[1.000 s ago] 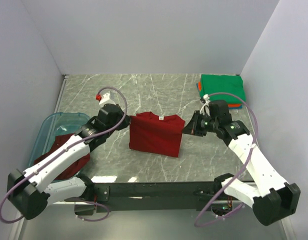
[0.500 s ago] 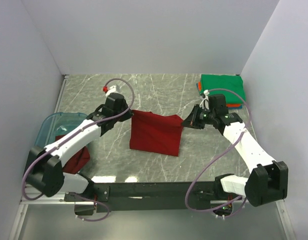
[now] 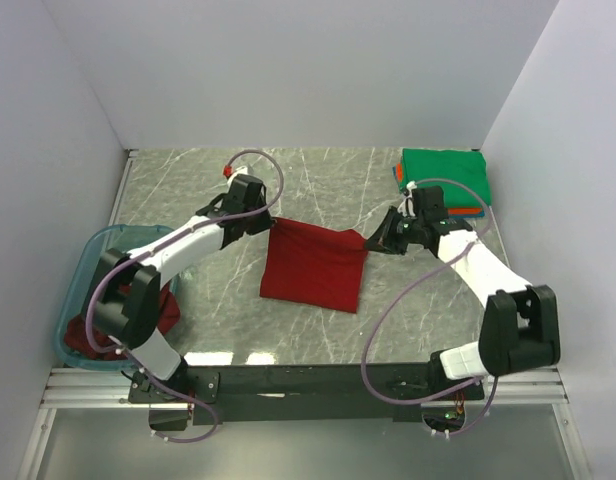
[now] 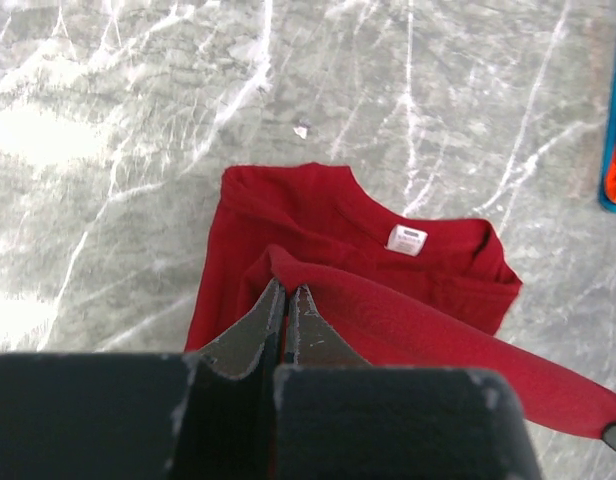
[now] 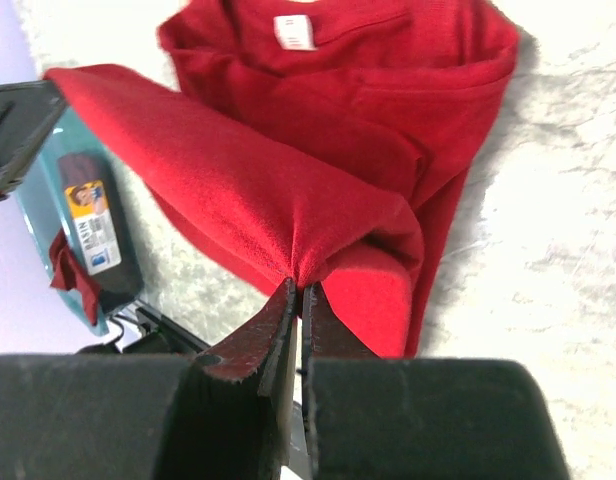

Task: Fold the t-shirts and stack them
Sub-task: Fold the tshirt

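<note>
My right gripper eases outward and down next, lays its pinched t-shirt corner toward the shoulder beside the collar and releases it, since that t-shirt end still lies uncovered.
The bright red t-shirt (image 3: 313, 268) lies partly folded at the table's middle, its far edge lifted taut between both grippers. My left gripper (image 3: 270, 222) is shut on its left corner; the left wrist view shows the red t-shirt (image 4: 348, 230) with collar and white label below the pinched fold. My right gripper (image 3: 372, 241) is shut on the right corner; in the right wrist view the red t-shirt (image 5: 318, 150) bunches at the fingertips. A maroon shirt (image 3: 153, 310) lies in the tub. Folded green shirt (image 3: 446, 172) tops a stack with orange and blue edges showing.
The translucent blue plastic tub (image 3: 93, 265) sits at the table's left edge, also seen in the right wrist view (image 5: 73, 235). White walls close in left, back and right. The folded stack occupies the back right corner.
Both grippers have moved toward the back of the table, carrying the red shirt's near edge up and over, so the collar is now covered in the top view.
</note>
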`<state>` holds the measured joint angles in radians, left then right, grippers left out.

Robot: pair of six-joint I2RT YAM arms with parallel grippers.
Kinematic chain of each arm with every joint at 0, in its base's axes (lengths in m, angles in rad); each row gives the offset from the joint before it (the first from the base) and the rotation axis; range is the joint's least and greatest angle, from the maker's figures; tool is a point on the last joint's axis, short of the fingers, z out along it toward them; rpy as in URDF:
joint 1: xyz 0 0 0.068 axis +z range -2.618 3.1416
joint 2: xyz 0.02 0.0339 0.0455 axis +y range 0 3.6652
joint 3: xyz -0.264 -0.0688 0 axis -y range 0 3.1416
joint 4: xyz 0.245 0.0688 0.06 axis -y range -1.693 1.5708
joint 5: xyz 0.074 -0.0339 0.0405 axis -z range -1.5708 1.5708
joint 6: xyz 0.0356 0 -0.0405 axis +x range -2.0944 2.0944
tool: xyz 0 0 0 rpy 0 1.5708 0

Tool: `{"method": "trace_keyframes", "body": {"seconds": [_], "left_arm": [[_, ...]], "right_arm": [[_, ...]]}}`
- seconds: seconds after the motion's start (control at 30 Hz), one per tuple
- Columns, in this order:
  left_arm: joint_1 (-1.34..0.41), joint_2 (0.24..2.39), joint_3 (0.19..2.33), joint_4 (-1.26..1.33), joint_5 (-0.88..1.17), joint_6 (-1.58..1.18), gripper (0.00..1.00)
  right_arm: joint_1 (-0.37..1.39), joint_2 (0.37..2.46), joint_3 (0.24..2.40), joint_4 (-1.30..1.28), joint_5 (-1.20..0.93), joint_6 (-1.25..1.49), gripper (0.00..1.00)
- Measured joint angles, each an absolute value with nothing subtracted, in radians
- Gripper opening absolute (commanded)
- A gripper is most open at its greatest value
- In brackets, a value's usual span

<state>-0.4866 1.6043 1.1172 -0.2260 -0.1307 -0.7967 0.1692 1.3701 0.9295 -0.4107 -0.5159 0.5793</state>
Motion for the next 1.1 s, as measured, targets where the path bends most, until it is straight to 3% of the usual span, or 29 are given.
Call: {"method": "trace_keyframes", "body": {"seconds": [0.23,0.33,0.53,0.57,0.6,0.63,0.67,0.7,0.73,0.77,0.93,1.1], "left_arm": [[-0.467,1.725,1.204,-0.242,-0.127,-0.785,0.01],[-0.459,1.784,1.242,-0.249,-0.122,-0.774,0.07],[-0.443,1.883,1.303,-0.256,-0.086,-0.752,0.19],[-0.441,1.896,1.314,-0.256,-0.081,-0.747,0.25],[-0.439,1.909,1.325,-0.256,-0.075,-0.740,0.40],[-0.436,1.916,1.335,-0.255,-0.071,-0.734,0.43],[-0.433,1.924,1.345,-0.257,-0.065,-0.730,0.50],[-0.431,1.929,1.355,-0.259,-0.062,-0.723,0.99],[-0.429,1.930,1.360,-0.258,-0.057,-0.719,0.99],[-0.427,1.929,1.360,-0.258,-0.053,-0.722,0.99],[-0.425,1.847,1.313,-0.255,-0.050,-0.718,1.00],[-0.425,1.554,1.153,-0.251,-0.068,-0.723,0.99]], "right_arm": [[0.163,1.518,0.956,-0.376,-0.516,0.589,0.02],[0.161,1.566,0.977,-0.355,-0.510,0.601,0.06],[0.159,1.652,1.042,-0.342,-0.469,0.614,0.27],[0.158,1.668,1.054,-0.342,-0.459,0.615,0.35],[0.158,1.680,1.065,-0.343,-0.450,0.618,0.41],[0.157,1.694,1.080,-0.344,-0.441,0.617,0.48],[0.157,1.706,1.092,-0.346,-0.434,0.614,0.62],[0.156,1.712,1.104,-0.352,-0.429,0.614,0.68],[0.156,1.713,1.115,-0.360,-0.422,0.608,0.80],[0.156,1.713,1.124,-0.361,-0.416,0.603,0.82],[0.156,1.650,1.120,-0.372,-0.359,0.574,0.86],[0.157,1.444,1.008,-0.381,-0.309,0.555,0.88]]}}
